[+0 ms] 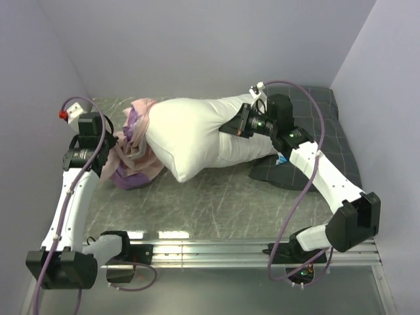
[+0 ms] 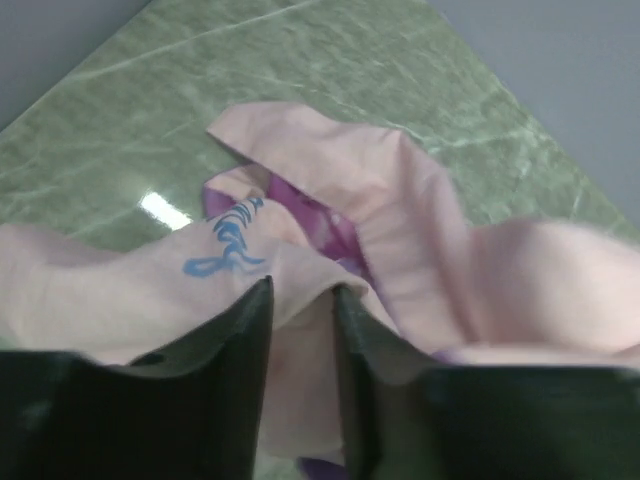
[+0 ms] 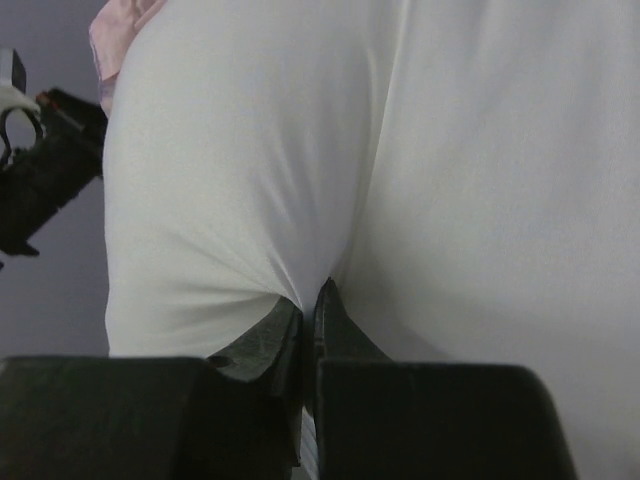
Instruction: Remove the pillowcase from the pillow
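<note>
My right gripper carries the mostly bared pillow toward the pillowcase heap (image 1: 134, 149) (image 3: 118, 38) next and releases, since the heap lies to its left in the top view.
The white pillow (image 1: 197, 134) lies across the middle of the table, its right end lifted. It fills the right wrist view (image 3: 400, 150). The pillowcase (image 1: 134, 147) is bunched at the pillow's left end, mostly turned to its pale pink inside, with purple printed patches showing. My left gripper (image 1: 110, 156) sits at the left of that bunch. In the left wrist view it (image 2: 300, 290) is shut on a fold of the pink pillowcase (image 2: 400, 200). My right gripper (image 1: 233, 126) is shut on a pinch of the pillow's white cloth, seen close in the right wrist view (image 3: 308, 295).
A dark grey checked pillow (image 1: 328, 125) lies at the back right, under and behind my right arm. A white bracket with a red plug (image 1: 63, 115) is mounted on my left arm's wrist. Grey walls close in three sides. A metal rail (image 1: 216, 249) runs along the near edge.
</note>
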`<state>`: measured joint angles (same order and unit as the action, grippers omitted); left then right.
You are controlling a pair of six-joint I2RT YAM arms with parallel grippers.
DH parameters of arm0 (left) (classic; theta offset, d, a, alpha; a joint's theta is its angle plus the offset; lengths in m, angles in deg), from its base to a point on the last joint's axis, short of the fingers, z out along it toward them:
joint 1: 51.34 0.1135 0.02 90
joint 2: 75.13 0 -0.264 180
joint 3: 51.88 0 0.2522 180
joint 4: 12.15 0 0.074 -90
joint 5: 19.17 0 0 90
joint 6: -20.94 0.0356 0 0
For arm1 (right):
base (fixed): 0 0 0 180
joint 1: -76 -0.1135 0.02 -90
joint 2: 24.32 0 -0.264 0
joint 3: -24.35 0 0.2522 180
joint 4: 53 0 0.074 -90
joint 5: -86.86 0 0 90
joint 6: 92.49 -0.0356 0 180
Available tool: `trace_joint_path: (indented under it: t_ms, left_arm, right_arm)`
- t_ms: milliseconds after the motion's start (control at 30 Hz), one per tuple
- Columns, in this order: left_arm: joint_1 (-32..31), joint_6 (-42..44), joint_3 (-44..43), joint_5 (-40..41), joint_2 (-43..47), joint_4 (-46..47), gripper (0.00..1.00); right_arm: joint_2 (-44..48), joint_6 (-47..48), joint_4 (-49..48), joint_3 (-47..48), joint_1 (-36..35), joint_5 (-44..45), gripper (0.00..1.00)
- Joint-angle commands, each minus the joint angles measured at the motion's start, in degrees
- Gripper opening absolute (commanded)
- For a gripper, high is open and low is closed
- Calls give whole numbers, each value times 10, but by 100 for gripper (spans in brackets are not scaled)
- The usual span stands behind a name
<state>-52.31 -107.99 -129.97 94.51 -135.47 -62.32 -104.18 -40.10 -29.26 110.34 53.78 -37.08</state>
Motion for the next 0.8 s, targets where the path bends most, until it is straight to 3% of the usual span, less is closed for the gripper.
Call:
trace_joint_path:
  t_ms: [0,33,67,167,333,500,700,767]
  left_arm:
    - [21,30,-54,-109,-14,65,41]
    - [20,31,-51,-146,-5,75,48]
    - [19,32,-32,-155,6,86,62]
    - [19,36,-9,-157,56,93,76]
    - [19,55,-12,-204,106,73,78]
    - [-2,54,4,-291,95,99,79]
    - [-58,47,11,-253,47,132,79]
    - [-58,38,6,-239,24,132,72]
  right_arm:
    - [44,15,-51,-18,-3,38,0]
    - [44,17,-49,-18,-4,40,0]
    - [43,17,-48,-17,-4,40,0]
    - [33,21,-41,-2,-6,37,0]
    - [20,29,-36,14,-11,44,0]
    - [10,31,-31,23,-16,53,0]
    - [4,35,-22,32,-25,63,0]
    - [5,36,-20,32,-26,65,0]
